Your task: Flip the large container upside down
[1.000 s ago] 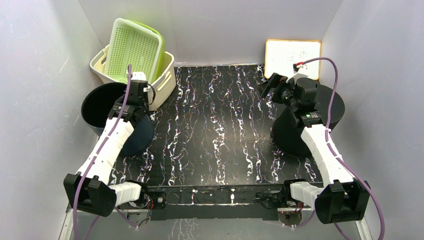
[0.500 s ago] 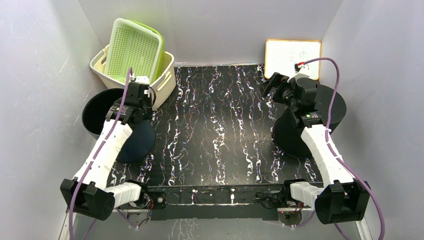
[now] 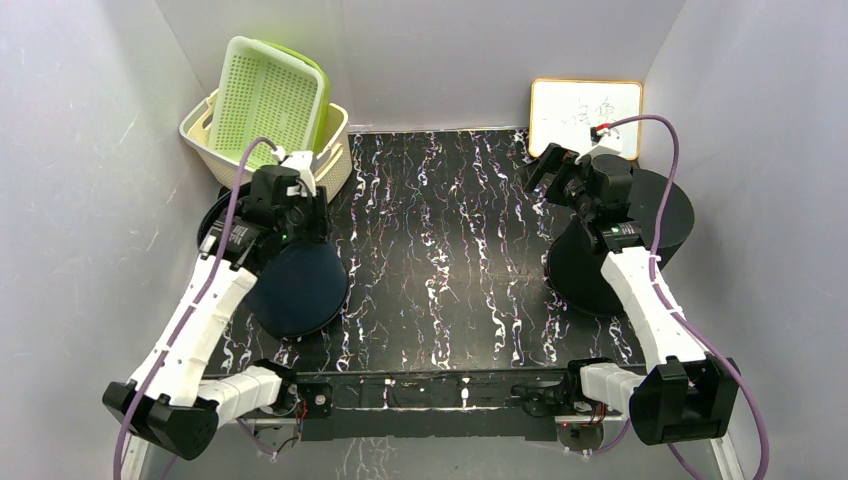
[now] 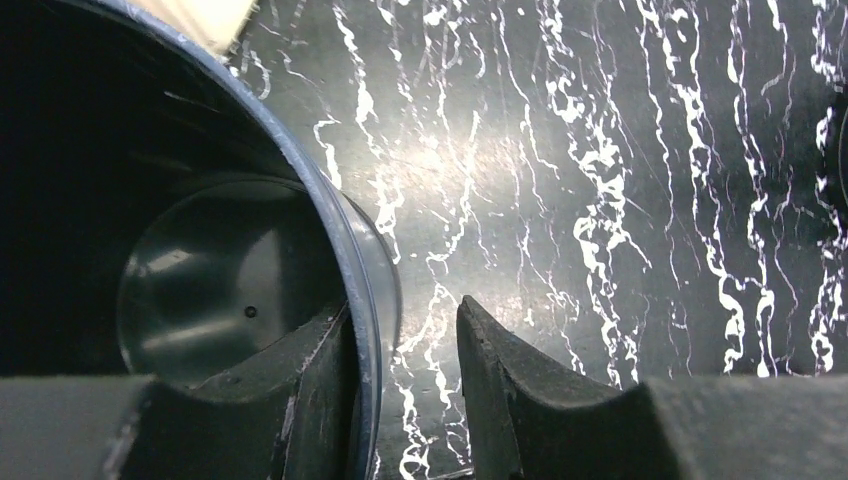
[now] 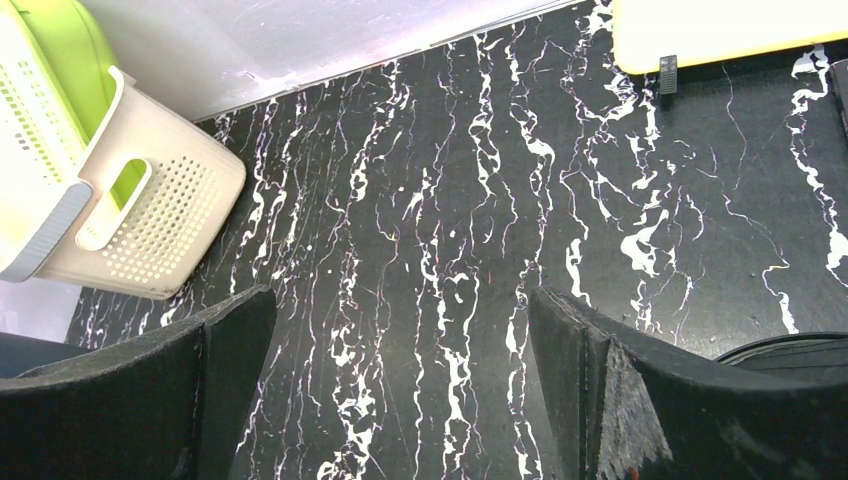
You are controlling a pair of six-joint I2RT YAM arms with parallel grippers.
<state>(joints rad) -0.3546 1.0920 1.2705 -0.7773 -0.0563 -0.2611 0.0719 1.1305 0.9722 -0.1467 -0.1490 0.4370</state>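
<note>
The robot's left gripper needs to pull the black container's rim to the right in the top view next and let go of it, because the bare tabletop is on that side.
The large black container (image 3: 298, 285) lies tilted at the left of the table, its round base towards the camera and its opening towards the back left. My left gripper (image 3: 290, 215) straddles its rim. In the left wrist view the rim (image 4: 362, 300) stands between the jaws of the gripper (image 4: 400, 310). The left finger is inside against the wall, and a gap of table shows between the rim and the right finger. My right gripper (image 3: 543, 170) is wide open and empty above the table; the right wrist view shows it (image 5: 400, 300) over bare marble.
A second black container (image 3: 600, 265) stands upside down at the right under my right arm. A cream basket (image 3: 335, 160) holding a green basket (image 3: 270, 100) sits at the back left. A whiteboard (image 3: 585, 115) leans at the back right.
My left gripper has moved right and towards my base, and the large container has come with it and tipped further, so more of its base shows. The right arm has hardly moved.
</note>
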